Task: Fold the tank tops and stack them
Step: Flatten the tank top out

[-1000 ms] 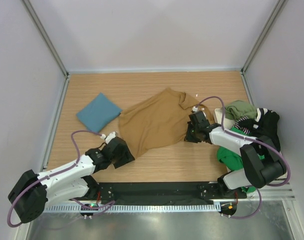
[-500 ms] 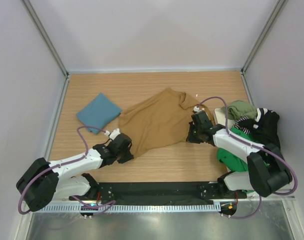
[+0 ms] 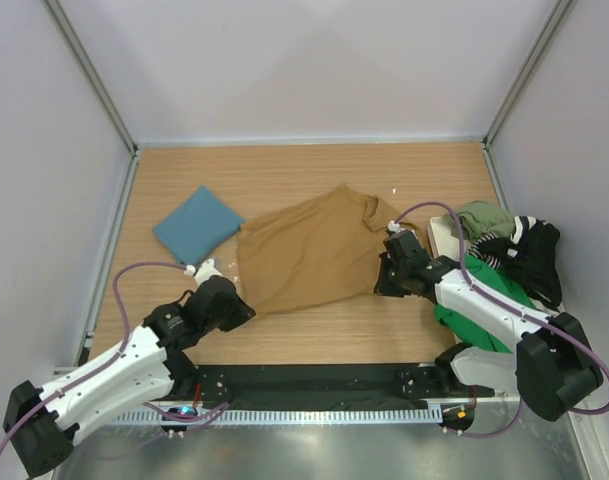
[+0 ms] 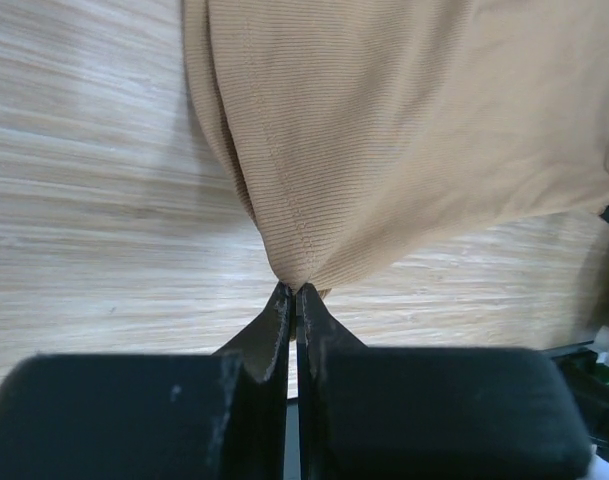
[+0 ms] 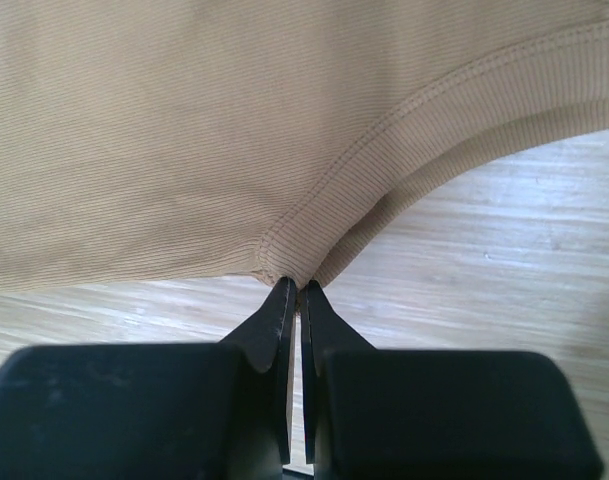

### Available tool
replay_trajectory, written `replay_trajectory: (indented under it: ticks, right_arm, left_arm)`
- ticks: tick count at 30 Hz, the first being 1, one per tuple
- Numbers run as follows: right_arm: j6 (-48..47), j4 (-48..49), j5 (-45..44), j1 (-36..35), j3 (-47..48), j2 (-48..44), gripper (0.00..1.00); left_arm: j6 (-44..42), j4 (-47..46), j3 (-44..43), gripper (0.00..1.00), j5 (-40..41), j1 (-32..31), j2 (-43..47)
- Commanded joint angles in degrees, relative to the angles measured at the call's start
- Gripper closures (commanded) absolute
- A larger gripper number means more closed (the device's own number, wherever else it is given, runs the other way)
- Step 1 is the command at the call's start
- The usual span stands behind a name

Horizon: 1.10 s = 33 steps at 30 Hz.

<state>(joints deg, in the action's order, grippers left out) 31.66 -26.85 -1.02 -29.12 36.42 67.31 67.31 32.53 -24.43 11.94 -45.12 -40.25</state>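
The brown tank top's corner rises in my right gripper next, goes outward and comes down for release on the bare far tabletop, since the cloth lies crooked.
A tan brown tank top lies spread across the middle of the wooden table. My left gripper is shut on its near left hem corner, the cloth bunched at the fingertips. My right gripper is shut on its near right corner by the ribbed armhole edge. A folded teal blue tank top rests at the left. More tank tops, green, olive and black, are heaped at the right.
A white bin edge shows under the heap at the right. Metal frame posts and grey walls enclose the table. A black rail runs along the near edge.
My left gripper closed onto the tan top's near left corner and lifted slightly. The right gripper shifted slightly nearer with its corner, stretching the cloth flatter.
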Motion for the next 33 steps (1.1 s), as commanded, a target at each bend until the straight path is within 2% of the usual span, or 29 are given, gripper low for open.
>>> replay_trajectory:
  ticks: [1, 5, 13, 17, 20, 24, 26, 28, 30, 31, 33]
  right_arm:
    - [0.2, -2.8, -2.4, -0.3, 3.2, -0.2, 0.99]
    - [-1.9, -4.3, -4.0, -0.3, 8.6, 3.1, 0.99]
    - [-5.1, -5.0, -5.5, -0.3, 19.5, 13.2, 0.99]
    - [-6.2, -6.2, -5.4, -0.3, 23.8, 17.4, 0.99]
    - [-5.9, -5.7, -4.3, -0.2, 22.8, 15.1, 0.99]
    - [-5.6, -4.9, -4.0, 0.5, 22.4, 12.4, 0.99]
    - [-6.2, -6.0, -3.7, 1.6, 26.0, 13.0, 0.99]
    - [-7.0, -6.8, -3.8, 3.8, 31.7, 14.8, 0.99]
    - [-7.2, -6.8, -3.4, 5.9, 36.2, 17.8, 0.99]
    - [-7.3, -6.4, -2.5, 8.6, 41.2, 19.1, 0.99]
    - [-7.2, -6.4, -0.8, 10.7, 46.8, 22.0, 0.99]
  left_arm:
    - [0.8, 0.3, 0.4, 1.00, -1.4, 0.8, -2.8]
    - [0.1, -1.1, -0.3, 1.00, -3.5, 3.8, -4.2]
    - [-2.8, -3.6, 0.3, 1.00, -11.7, 15.2, -4.1]
    - [-4.1, -5.5, -1.1, 1.00, -15.0, 16.2, -7.4]
    - [-6.1, -6.3, -1.2, 1.00, -17.6, 16.2, -8.2]
    - [-6.6, -6.6, -2.0, 1.00, -15.9, 16.1, -6.9]
    - [-7.6, -5.9, -6.7, 1.00, -14.6, 16.3, -7.9]
    - [-10.3, -5.5, -11.2, 1.00, -12.8, 17.3, -12.7]
    - [-12.6, -7.2, -19.0, 1.00, -16.7, 21.8, -18.4]
    - [-13.2, -7.3, -25.5, 1.00, -18.6, 25.7, -25.1]
    - [-14.7, -6.3, -33.3, 1.00, -20.3, 28.6, -31.0]
